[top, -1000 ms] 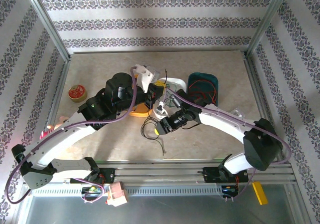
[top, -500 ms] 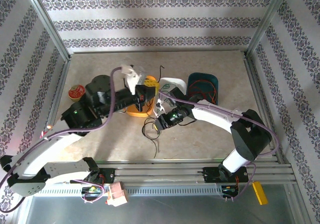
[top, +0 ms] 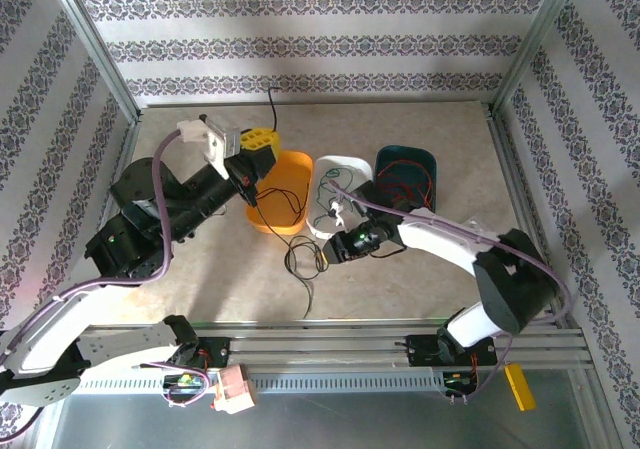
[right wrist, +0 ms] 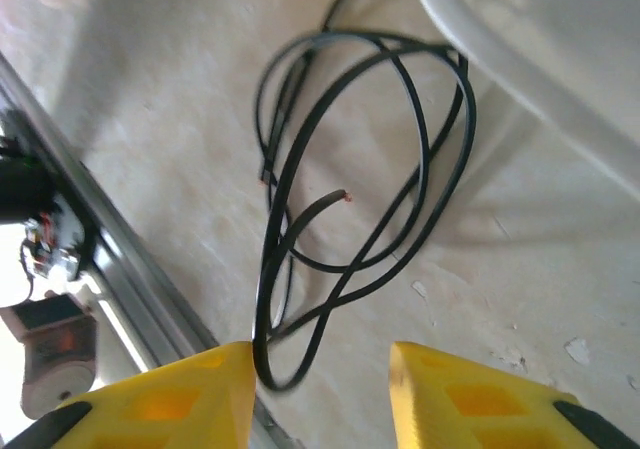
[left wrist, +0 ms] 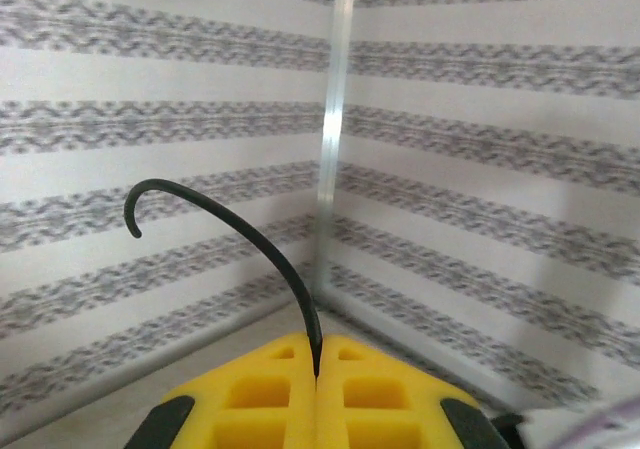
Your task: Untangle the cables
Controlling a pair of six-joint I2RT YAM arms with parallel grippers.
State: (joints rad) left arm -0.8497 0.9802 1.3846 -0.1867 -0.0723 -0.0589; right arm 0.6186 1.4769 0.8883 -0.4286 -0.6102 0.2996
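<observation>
I will tip the fingers of my left gripper down and lower them over the orange tray (top: 290, 164) below, which already holds pieces of black cable, to release the cable.
My left gripper (top: 258, 151) is raised over the back left of the table, shut on a black cable (top: 271, 104). In the left wrist view the black cable (left wrist: 250, 234) curves up out of the closed yellow fingertips (left wrist: 360, 369) of the left gripper (left wrist: 316, 354). The strand drops past the orange tray (top: 290, 164) to black loops (top: 303, 259) on the table. My right gripper (top: 330, 252) hovers low over those loops, open; the right gripper (right wrist: 320, 359) has the black loops (right wrist: 400, 169) just ahead, one strand touching the left finger (right wrist: 190, 389). A red cable (top: 408, 177) lies in the teal tray (top: 428, 157).
A white tray (top: 347, 164) sits between the orange and teal trays, with a thin green strand (top: 335, 209) inside; its rim (right wrist: 540, 59) is close beside the loops. The metal rail (right wrist: 90, 259) along the near table edge runs just in front of the loops.
The left arm has swung back and to the left, lifting the black cable out over the orange tray. The right gripper has stayed by the loops, shifting slightly.
</observation>
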